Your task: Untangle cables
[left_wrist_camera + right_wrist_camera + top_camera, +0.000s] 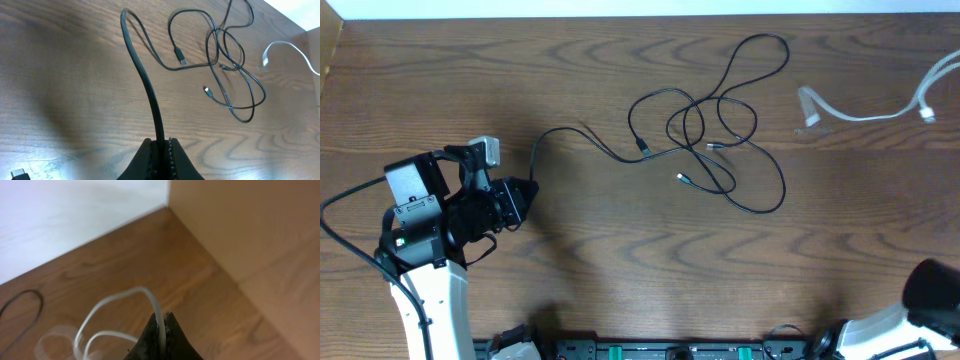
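My right gripper holds the white cable (pixel 865 117). Next I should draw it back and down over the bare tabletop by the tan wall to release the cable, keeping it clear of the tangle of black cable.
A long black cable lies in a tangle of loops (pixel 695 115) at the table's middle, with small plugs among the loops. One strand runs left to my left gripper (pixel 528 195). In the left wrist view that gripper (pixel 161 145) is shut on this black cable (pixel 145 80), which rises from the jaws toward the tangle (pixel 225 65). A white cable (pixel 865 117) hangs at the far right and runs off the overhead's right edge. My right gripper (pixel 163 317) is shut on the white cable (pixel 125 294); it is outside the overhead view.
The wood table ends at a pale strip along its far edge (pixel 620 10). A tan wall or box (pixel 250 225) stands close beside the right gripper. The right arm's base (pixel 932 285) is at the bottom right.
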`<state>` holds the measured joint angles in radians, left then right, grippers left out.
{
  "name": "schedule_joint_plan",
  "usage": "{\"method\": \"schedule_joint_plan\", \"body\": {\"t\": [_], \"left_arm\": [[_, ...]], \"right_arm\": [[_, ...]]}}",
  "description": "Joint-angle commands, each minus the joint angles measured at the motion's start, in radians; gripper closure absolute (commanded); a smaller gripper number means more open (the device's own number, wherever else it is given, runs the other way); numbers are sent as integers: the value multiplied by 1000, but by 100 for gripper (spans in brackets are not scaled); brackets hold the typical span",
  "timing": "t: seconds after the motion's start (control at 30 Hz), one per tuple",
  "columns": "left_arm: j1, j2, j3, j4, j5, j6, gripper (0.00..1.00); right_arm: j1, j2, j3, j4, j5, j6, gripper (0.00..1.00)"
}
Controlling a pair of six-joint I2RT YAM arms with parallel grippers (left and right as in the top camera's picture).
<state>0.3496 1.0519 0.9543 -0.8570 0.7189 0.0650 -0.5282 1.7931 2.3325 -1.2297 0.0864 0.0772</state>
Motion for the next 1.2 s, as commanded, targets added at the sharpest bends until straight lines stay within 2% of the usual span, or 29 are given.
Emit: {"method": "schedule_joint_plan", "body": {"t": [0.0, 0.23, 0.77, 0.93, 1.03, 1.07, 1.1, 1.17], "left_arm": [[-2, -3, 5, -12, -5, 21, 93], [-2, -3, 5, -21, -5, 21, 93], [-2, -3, 5, -85, -5, 21, 93], [-2, -3, 5, -85, 6, 21, 92], [-2, -3, 5, -85, 6, 21, 93], [-2, -3, 5, -85, 6, 21, 92], [-2, -3, 5, -86, 6, 20, 93], [-2, -3, 5, -89, 6, 21, 93]], "right_arm": [[-152, 37, 9, 9, -259, 72, 99], [-351, 129, 8, 22, -487, 105, 99], [-474, 447, 8, -3, -439, 167, 99], [-506, 531, 8, -70, -400, 235, 98], [-521, 563, 8, -92, -394, 349, 97], [-524, 566, 8, -102, -381, 400, 91], [-525, 566, 7, -120, -344, 467, 70], [-525, 565, 7, -137, -332, 500, 3]]}}
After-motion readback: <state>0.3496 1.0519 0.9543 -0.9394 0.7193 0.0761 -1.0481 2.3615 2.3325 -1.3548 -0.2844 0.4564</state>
